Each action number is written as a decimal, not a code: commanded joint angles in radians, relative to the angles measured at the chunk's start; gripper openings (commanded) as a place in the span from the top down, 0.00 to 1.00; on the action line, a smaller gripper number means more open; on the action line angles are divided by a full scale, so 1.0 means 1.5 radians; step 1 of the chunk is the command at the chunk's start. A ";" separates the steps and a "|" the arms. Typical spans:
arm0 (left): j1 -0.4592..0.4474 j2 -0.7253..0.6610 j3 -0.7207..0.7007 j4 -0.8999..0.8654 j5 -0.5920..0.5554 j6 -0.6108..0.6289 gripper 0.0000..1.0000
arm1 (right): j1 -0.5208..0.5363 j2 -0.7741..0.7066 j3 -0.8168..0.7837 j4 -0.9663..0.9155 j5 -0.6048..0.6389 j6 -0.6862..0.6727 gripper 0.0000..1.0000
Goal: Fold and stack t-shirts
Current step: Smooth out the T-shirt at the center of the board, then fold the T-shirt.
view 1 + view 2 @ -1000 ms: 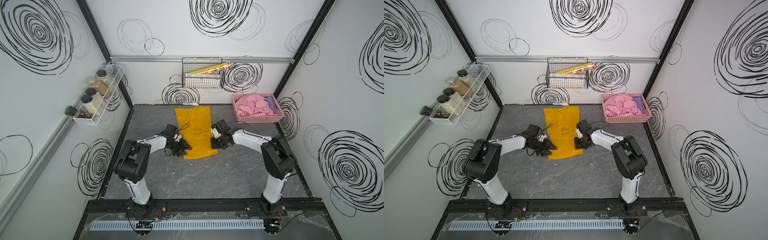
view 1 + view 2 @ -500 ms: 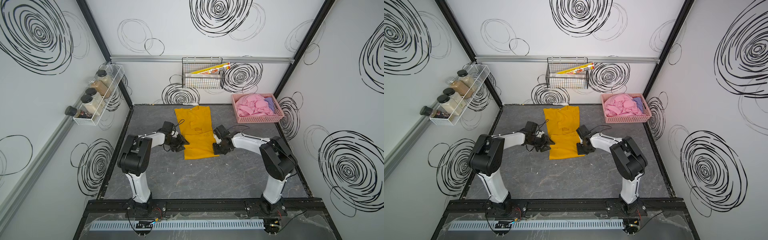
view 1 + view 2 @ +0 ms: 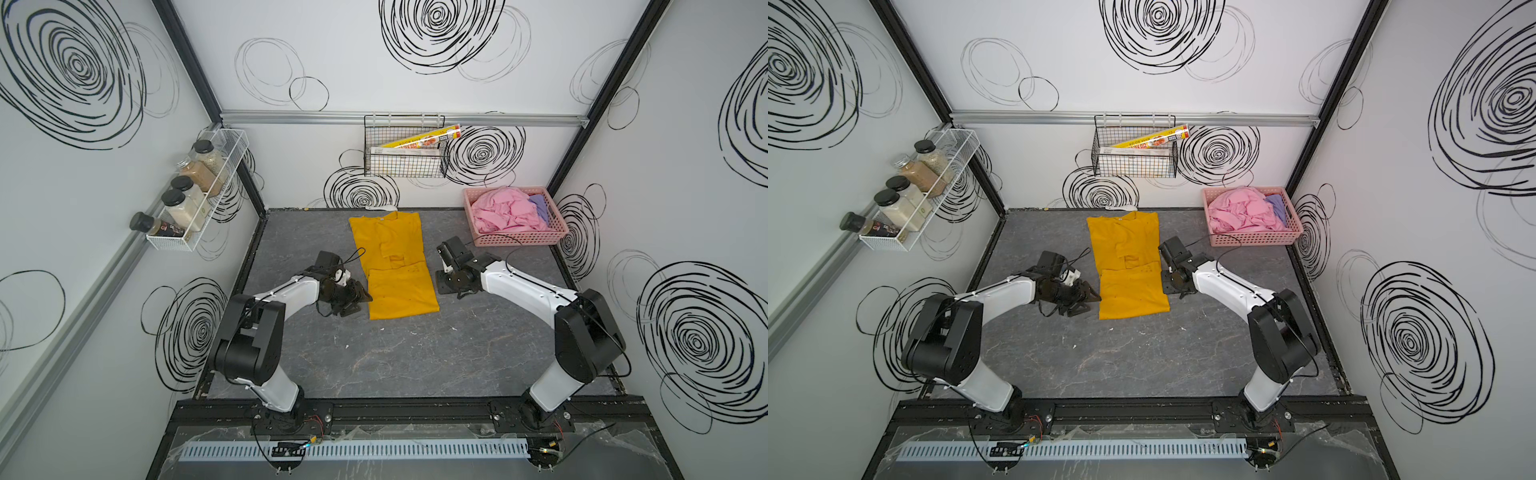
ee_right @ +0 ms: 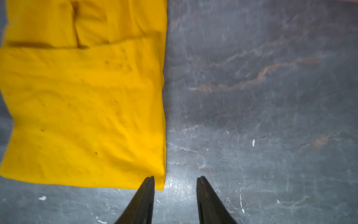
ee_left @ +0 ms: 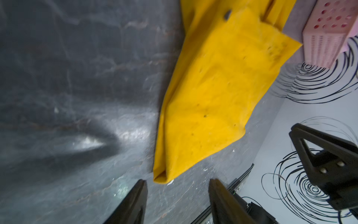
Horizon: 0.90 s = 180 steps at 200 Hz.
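The left gripper drops down open next and comes back around the shirt's near corner beside it to close, because both folded layers meet there.
The mustard-yellow t-shirt lies flat mid-table, folded into a long strip with its near end doubled over. My left gripper hovers above the table at that end's left edge. In the left wrist view it is open, with the shirt's folded corner just ahead of the gap. My right gripper is at the shirt's right edge. In the right wrist view it is open beside the shirt, holding nothing. The pink t-shirt and the lavender t-shirt lie crumpled in a basket.
The pink perforated basket stands at the back right corner. A wire basket with boxes hangs on the back wall. A wire shelf of jars is on the left wall. Grey table stretches in front of the shirt.
My right gripper has opened and come off the yellow shirt's right edge. My left gripper has drawn back off its left edge. The shirt now lies free with its near end doubled over.
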 commanded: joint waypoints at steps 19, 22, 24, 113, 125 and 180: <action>-0.015 0.007 -0.038 -0.030 0.003 0.017 0.41 | -0.002 0.033 -0.068 0.028 -0.057 0.008 0.50; -0.016 0.009 -0.039 -0.029 0.002 0.016 0.41 | -0.002 0.033 -0.071 0.031 -0.059 0.009 0.50; -0.017 0.010 -0.040 -0.028 0.002 0.015 0.41 | -0.002 0.033 -0.073 0.033 -0.061 0.009 0.49; -0.077 0.112 -0.036 0.080 -0.015 -0.077 0.41 | -0.003 0.065 -0.104 0.099 -0.131 0.006 0.47; -0.081 0.121 -0.026 0.076 -0.023 -0.078 0.42 | -0.003 0.067 -0.103 0.097 -0.133 0.006 0.48; -0.083 0.140 -0.008 0.061 -0.047 -0.077 0.49 | -0.004 0.020 -0.082 0.073 -0.144 0.007 0.49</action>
